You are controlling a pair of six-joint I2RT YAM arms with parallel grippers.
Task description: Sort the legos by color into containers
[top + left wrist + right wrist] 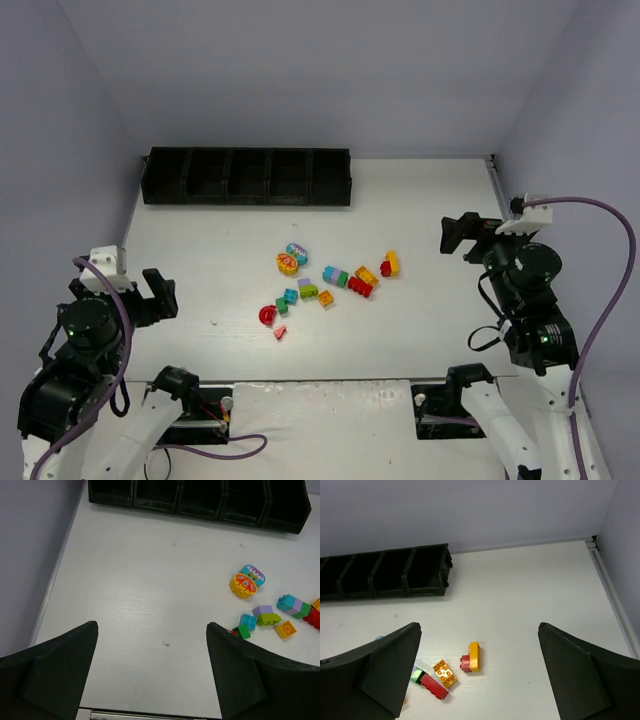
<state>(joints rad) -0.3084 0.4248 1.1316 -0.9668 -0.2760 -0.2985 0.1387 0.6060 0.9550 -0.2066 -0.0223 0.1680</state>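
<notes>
My left gripper moves to the right in the top view and down onto the round red brick next, since the brick lies nearest on the cluster's edge.
The legos (325, 285) lie scattered in a loose cluster at the table's middle: red, yellow/orange, lilac, green and cyan bricks. The black five-compartment tray (247, 177) stands at the back left, and its compartments look empty. My left gripper (150, 298) is open and empty, hovering near the front left, left of the cluster. In the left wrist view the gripper (151, 626) frames bare table, with an orange rounded brick (241, 586) to the right. My right gripper (458, 234) is open and empty at the right. In its wrist view the gripper (479, 626) is above a yellow-and-red brick (471, 657).
Grey-lilac walls close in the table on the left, back and right. A metal rail (497, 185) runs along the right edge. Purple cables (600, 300) loop by both arms. The tray also shows in the left wrist view (200, 505) and the right wrist view (380, 575).
</notes>
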